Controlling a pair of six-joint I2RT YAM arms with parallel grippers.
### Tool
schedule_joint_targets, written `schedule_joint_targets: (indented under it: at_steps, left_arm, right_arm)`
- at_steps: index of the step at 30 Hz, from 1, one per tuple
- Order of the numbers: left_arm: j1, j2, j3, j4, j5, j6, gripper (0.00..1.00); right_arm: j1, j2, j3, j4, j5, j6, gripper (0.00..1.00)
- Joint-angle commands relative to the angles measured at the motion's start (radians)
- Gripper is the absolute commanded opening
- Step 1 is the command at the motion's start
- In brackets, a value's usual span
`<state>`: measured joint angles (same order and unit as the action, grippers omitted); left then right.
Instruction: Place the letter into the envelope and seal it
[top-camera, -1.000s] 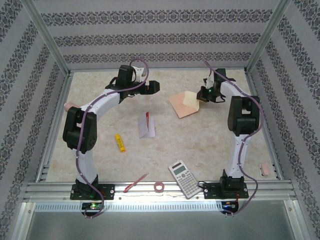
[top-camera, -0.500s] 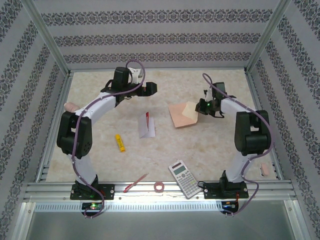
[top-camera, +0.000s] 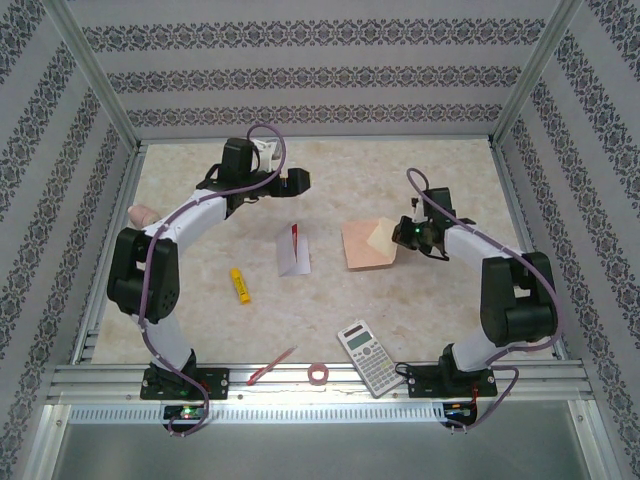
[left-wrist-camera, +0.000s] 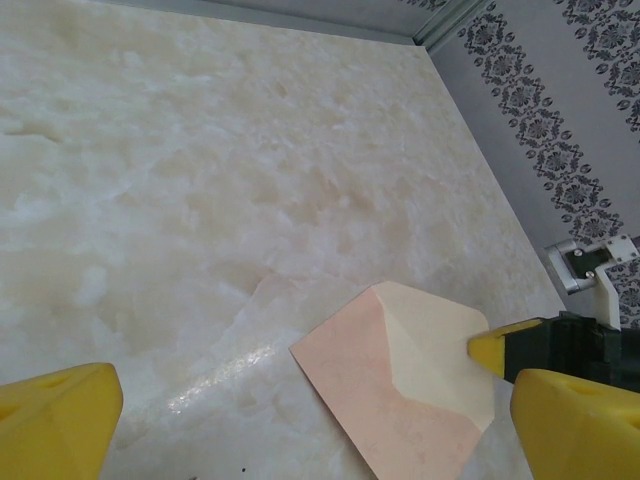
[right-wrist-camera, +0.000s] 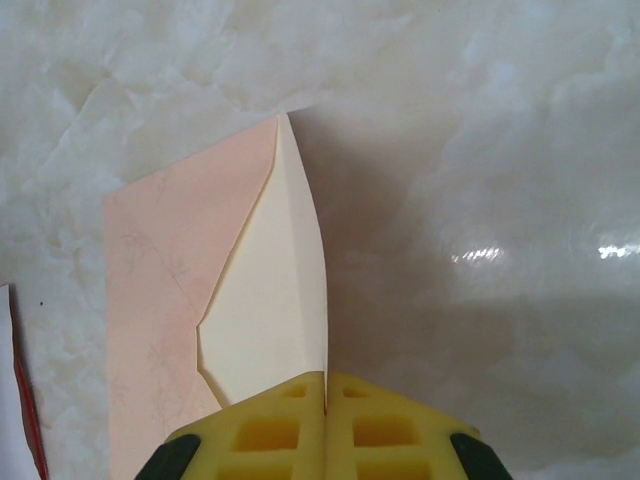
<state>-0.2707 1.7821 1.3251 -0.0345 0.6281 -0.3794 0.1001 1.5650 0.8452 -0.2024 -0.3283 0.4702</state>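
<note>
The flap needs to be released, so my right gripper should move down slightly toward the table and open its fingers.
The peach envelope (top-camera: 365, 247) lies flat right of the table's middle, its cream flap (right-wrist-camera: 270, 300) open and pointing right. My right gripper (top-camera: 406, 234) is shut on the flap's edge (right-wrist-camera: 325, 385), the yellow fingers pressed together on the paper. The letter (top-camera: 293, 250), white with a red border, stands folded like a tent left of the envelope; its edge (right-wrist-camera: 14, 400) shows in the right wrist view. My left gripper (top-camera: 299, 181) hovers open behind the letter, jaws wide apart (left-wrist-camera: 315, 430), nothing between them. Its wrist view has the envelope (left-wrist-camera: 385, 395) ahead.
A calculator (top-camera: 367, 357), a tape ring (top-camera: 319, 374) and a red pen (top-camera: 272, 366) lie along the near edge. A yellow marker (top-camera: 240, 285) sits left of the letter. A pink eraser (top-camera: 530, 340) is at the right rail.
My right gripper has dragged the envelope toward the near side of the table, turning it slightly. The left gripper has drifted a little left, still open.
</note>
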Motion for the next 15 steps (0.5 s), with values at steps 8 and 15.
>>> schedule_joint_targets:
  at_steps: [8, 15]
  left_arm:
    - [0.011, -0.068, -0.024, 0.037, 0.012, -0.006, 1.00]
    - [0.011, -0.076, -0.032, 0.035, 0.007, -0.004, 1.00]
  right_arm:
    - [0.026, -0.033, -0.075, 0.064, 0.059, 0.051, 0.03]
    - [0.027, -0.045, -0.068, 0.050, 0.071, 0.044, 0.35]
